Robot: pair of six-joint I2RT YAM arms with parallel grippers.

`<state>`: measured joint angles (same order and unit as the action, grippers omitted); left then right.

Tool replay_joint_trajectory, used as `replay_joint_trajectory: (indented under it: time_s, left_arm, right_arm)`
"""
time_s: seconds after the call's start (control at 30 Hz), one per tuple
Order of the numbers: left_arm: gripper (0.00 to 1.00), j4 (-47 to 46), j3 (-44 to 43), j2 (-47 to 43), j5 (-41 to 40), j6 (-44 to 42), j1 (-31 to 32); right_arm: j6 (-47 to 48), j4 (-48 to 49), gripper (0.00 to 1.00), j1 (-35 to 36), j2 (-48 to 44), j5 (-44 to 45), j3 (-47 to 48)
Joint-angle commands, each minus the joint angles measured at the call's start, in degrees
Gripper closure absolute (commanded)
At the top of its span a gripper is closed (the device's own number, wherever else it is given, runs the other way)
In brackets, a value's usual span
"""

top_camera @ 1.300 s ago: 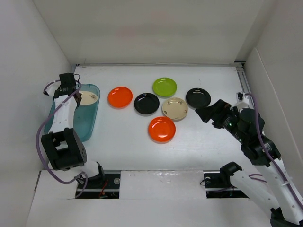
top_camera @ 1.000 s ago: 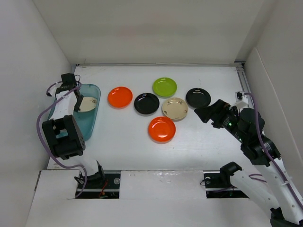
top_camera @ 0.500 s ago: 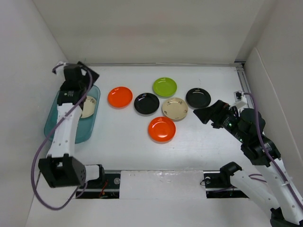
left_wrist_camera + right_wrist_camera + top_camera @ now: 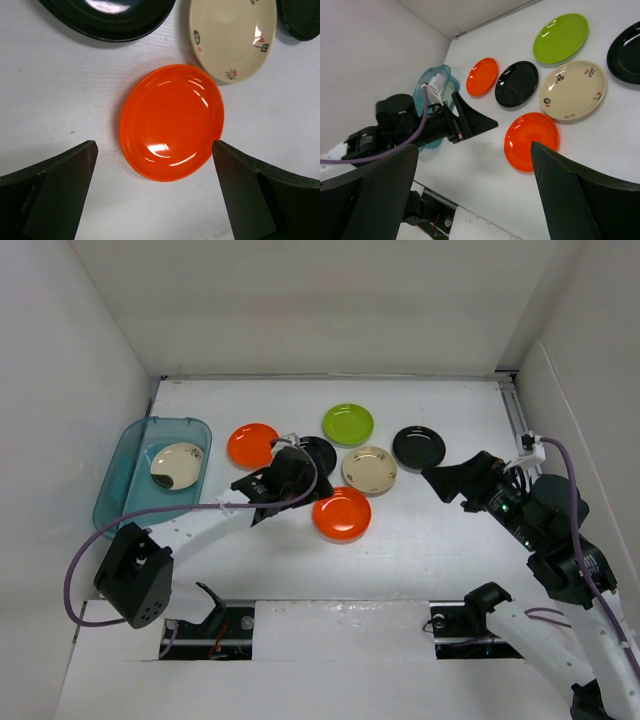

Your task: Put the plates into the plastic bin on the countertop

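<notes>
The nearer orange plate's bin-side rim (image 4: 317, 515) (image 4: 124, 134) is clear, while the cream plate outside the bin crowds the orange plate's far side. My left gripper will go down next with its fingers open, one on each side of that rim.
The teal plastic bin (image 4: 115, 495) stands at the left of the countertop (image 4: 250, 550) and holds one cream, dark-blotched plate (image 4: 177, 464). Six plates lie outside it: orange (image 4: 253, 444), black (image 4: 322, 448) partly hidden by the left arm, lime green (image 4: 348, 424), cream (image 4: 369, 469), black (image 4: 419, 446) and a nearer orange (image 4: 342, 512). My left gripper (image 4: 285, 485) hovers open just left of that nearer orange plate (image 4: 172, 122), which fills the space ahead of its empty jaws (image 4: 155, 150). My right gripper (image 4: 440, 480) hangs open and empty right of the cream plate, its jaws (image 4: 474, 147) wide apart.
White walls close in the countertop on the left, back and right. The left arm's purple cable (image 4: 90, 560) loops over the near left. Both arm bases (image 4: 210, 615) sit at the front edge. The cream plate (image 4: 232, 37) and a black plate (image 4: 110, 17) lie just beyond the nearer orange one.
The left gripper opened and left the blotched cream plate in the bin. That arm then swung right to the middle, above the nearer orange plate. The right arm shifted slightly.
</notes>
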<state>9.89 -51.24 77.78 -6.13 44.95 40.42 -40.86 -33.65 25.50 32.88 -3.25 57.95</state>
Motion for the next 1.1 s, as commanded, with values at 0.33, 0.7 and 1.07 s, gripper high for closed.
replay_joint_trajectory:
  time_s: [0.33, 0.7, 1.07]
  left_arm:
    - [0.08, -15.59, 10.99, 2.81, 4.45, 0.23, -0.17]
    - [0.47, -17.72, 9.76, 12.92, 5.26, 0.75, -0.7]
    - [1.0, -5.98, 6.25, 8.65, 0.43, 1.89, -2.63]
  right_arm:
    - [0.96, -0.8, 0.0, -0.36, -2.21, 0.0, 1.11]
    - [0.96, -0.8, 0.0, -0.36, -2.21, 1.05, 0.58]
    - [0.96, -0.8, 0.0, -0.36, -2.74, 2.28, 0.58]
